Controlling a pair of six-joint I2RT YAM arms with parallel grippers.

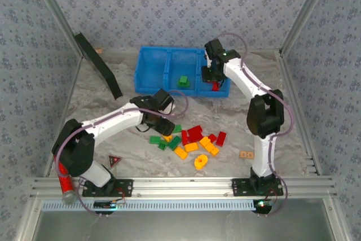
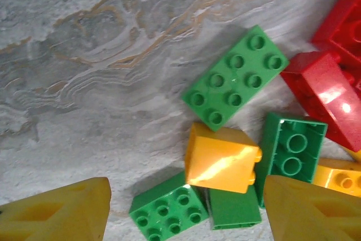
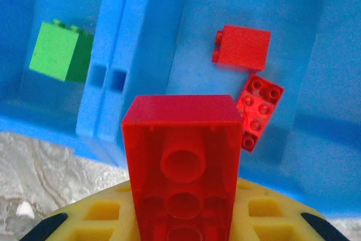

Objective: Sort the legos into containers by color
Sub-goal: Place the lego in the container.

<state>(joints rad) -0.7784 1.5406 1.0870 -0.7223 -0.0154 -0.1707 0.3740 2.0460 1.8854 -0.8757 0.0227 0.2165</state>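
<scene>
My left gripper will next go down over the yellow-orange brick among the green ones, one fingertip to its studded side, since its width fits between the open yellow fingers.
The legos lie in a loose pile (image 1: 189,139) of red, green and yellow-orange bricks at the table's middle. My left gripper (image 1: 163,123) hovers open over the pile's left end. Between its yellow fingers (image 2: 56,213) lie a green studded brick (image 2: 168,214), a second green brick (image 2: 234,208) and a yellow-orange brick (image 2: 223,159), none of them touched. My right gripper (image 1: 213,74) is shut on a red brick (image 3: 180,156), hollow side toward the camera, above the right compartment of the blue containers (image 1: 169,55). Two red bricks (image 3: 242,49) (image 3: 258,111) lie in that compartment. A green one (image 3: 59,52) sits in the middle compartment.
A black flat board (image 1: 98,63) leans at the back left. A red-black triangle (image 1: 115,161) lies near the left arm's base and a tan tile (image 1: 246,154) near the right arm's base. Patterned walls close in the marbled table.
</scene>
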